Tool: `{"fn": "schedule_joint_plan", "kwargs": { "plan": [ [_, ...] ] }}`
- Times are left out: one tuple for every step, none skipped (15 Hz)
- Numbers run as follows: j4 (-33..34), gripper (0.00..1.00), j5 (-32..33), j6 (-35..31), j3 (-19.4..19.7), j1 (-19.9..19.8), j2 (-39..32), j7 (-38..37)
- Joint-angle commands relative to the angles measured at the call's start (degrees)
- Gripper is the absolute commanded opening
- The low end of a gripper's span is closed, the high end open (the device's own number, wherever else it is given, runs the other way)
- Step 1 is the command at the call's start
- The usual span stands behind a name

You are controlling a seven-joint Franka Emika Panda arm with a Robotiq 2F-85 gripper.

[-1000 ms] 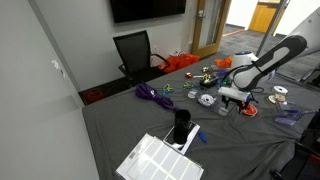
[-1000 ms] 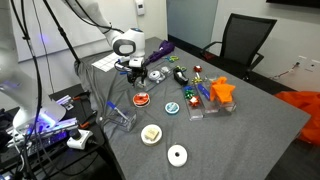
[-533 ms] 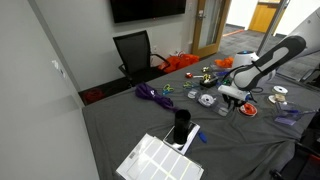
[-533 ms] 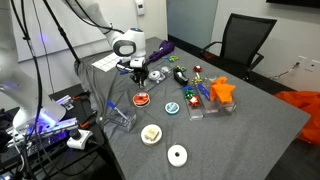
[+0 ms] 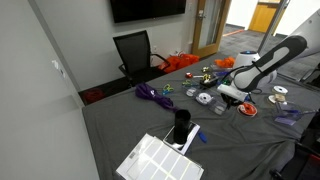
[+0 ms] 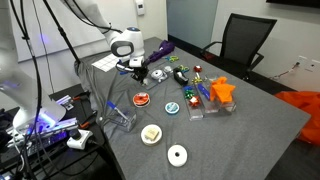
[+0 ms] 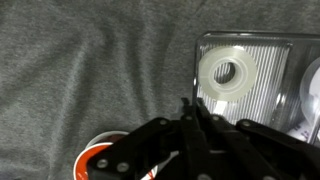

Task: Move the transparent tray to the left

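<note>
My gripper is to slide the tray (image 7: 268, 100) by its rim away from the red and white disc onto the open grey tablecloth, then release it, since that patch is clear.
In the wrist view the transparent tray (image 7: 268, 100) fills the upper right, ribbed and clear, with a white tape roll (image 7: 225, 72) lying in it. My gripper (image 7: 190, 108) comes in from the bottom, and its black fingers are pressed together on the tray's near left rim. In both exterior views the gripper (image 5: 231, 97) (image 6: 138, 71) points down at the grey tablecloth. The tray is hard to make out there, showing only as a faint clear shape (image 5: 222, 107) beside the fingers.
A red and white disc (image 7: 100, 160) (image 6: 142, 99) lies close beside the gripper. Gift bows, clear boxes (image 6: 196, 106), tape rolls (image 6: 177, 154), a purple cloth (image 5: 153, 94), a black cup (image 5: 181, 126) and a white panel (image 5: 158, 160) are scattered over the table (image 5: 120, 125).
The fingers have gone from wide apart to shut on the tray's rim. The arm has stayed almost in place.
</note>
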State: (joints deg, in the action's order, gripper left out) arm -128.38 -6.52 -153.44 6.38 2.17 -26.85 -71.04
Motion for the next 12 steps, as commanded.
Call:
{"fn": "schedule_joint_plan", "kwargs": {
  "plan": [
    [-6.1,0.01,-0.9,-4.4,-0.8,2.4,2.9,0.9],
    [-7.3,0.01,-0.7,-5.6,-0.9,3.2,3.4,0.8],
    [-8.5,0.01,-0.6,-6.6,-1.0,4.0,3.8,0.8],
    [-9.8,0.01,-0.5,-7.7,-1.2,4.9,4.4,0.8],
    [-11.0,0.01,-0.5,-8.7,-1.3,5.7,5.1,0.7],
    [-12.2,0.01,-0.5,-9.6,-1.5,6.4,5.5,0.7],
    [-13.3,0.01,-0.9,-10.2,-1.9,6.9,6.0,0.7],
    [-14.3,0.01,-1.1,-10.5,-2.2,7.3,6.6,0.6],
    [-15.3,0.01,-1.7,-10.3,-2.7,7.5,7.2,0.5],
    [-16.3,0.01,-2.4,-9.5,-3.3,7.6,8.0,0.2],
    [-17.1,0.01,-3.6,-8.6,-4.1,7.5,8.7,0.1],
    [-18.0,0.01,-4.9,-7.4,-5.1,7.2,9.6,-0.1]
  ]
}}
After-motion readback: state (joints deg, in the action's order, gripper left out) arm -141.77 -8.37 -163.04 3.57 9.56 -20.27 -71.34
